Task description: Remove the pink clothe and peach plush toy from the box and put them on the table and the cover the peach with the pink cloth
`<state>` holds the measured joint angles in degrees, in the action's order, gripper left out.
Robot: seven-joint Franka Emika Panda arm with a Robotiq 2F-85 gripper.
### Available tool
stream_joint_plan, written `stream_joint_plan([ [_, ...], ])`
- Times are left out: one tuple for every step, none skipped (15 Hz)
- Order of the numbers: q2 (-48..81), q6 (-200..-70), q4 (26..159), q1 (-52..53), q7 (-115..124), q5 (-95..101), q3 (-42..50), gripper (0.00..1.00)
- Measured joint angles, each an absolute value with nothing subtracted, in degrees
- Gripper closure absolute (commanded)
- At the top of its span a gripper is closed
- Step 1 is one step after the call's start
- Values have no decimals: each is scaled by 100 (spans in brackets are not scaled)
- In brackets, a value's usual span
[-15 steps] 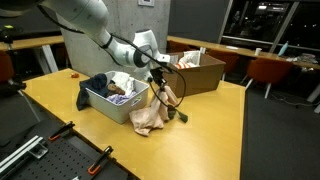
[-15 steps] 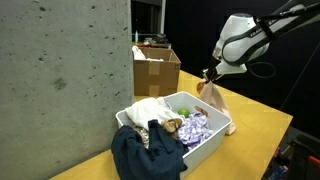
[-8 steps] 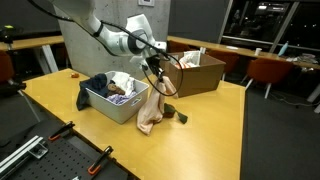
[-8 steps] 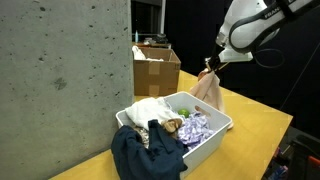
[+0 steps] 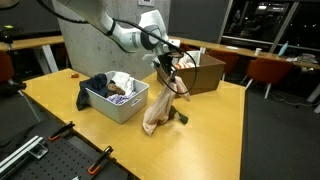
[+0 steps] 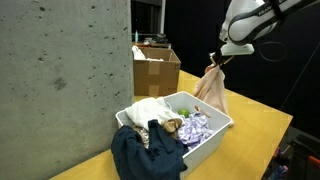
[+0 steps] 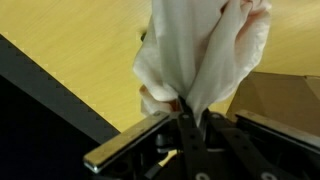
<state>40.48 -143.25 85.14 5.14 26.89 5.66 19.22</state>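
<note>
The gripper lowers next toward the clear tabletop beside the white box and releases the top of the pink cloth, because its lower end already hangs down there.
My gripper is shut on the top of the pink cloth and holds it up so it hangs down beside the white box, its lower end near the table. In the other exterior view the gripper holds the cloth just past the box. In the wrist view the cloth is pinched between the shut fingers. The peach plush toy is not clearly visible; the box holds mixed clothes.
A dark blue garment drapes over the box's near corner. An open cardboard box stands behind on the table. A small dark object lies on the table near the cloth. A concrete pillar stands by the table.
The gripper has risen with the pink cloth, lifting it further from where it already hung until it hangs stretched out beside the box.
</note>
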Motion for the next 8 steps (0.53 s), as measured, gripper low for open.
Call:
stream_joint_plan([
  [4188, -14208, 8309, 455, 2714, 567, 1922, 98],
  [4350, -14090, 8093, 405, 2741, 567, 1922, 98],
  [4525, -14004, 7882, 365, 2767, 567, 1922, 98],
  [4716, -13924, 7666, 332, 2785, 567, 1921, 98],
  [4922, -13876, 7446, 304, 2792, 567, 1921, 98],
  [5126, -13845, 7228, 286, 2793, 567, 1920, 98],
  [5338, -13829, 7008, 274, 2793, 567, 1918, 98],
  [5528, -13825, 6803, 265, 2791, 567, 1902, 98],
])
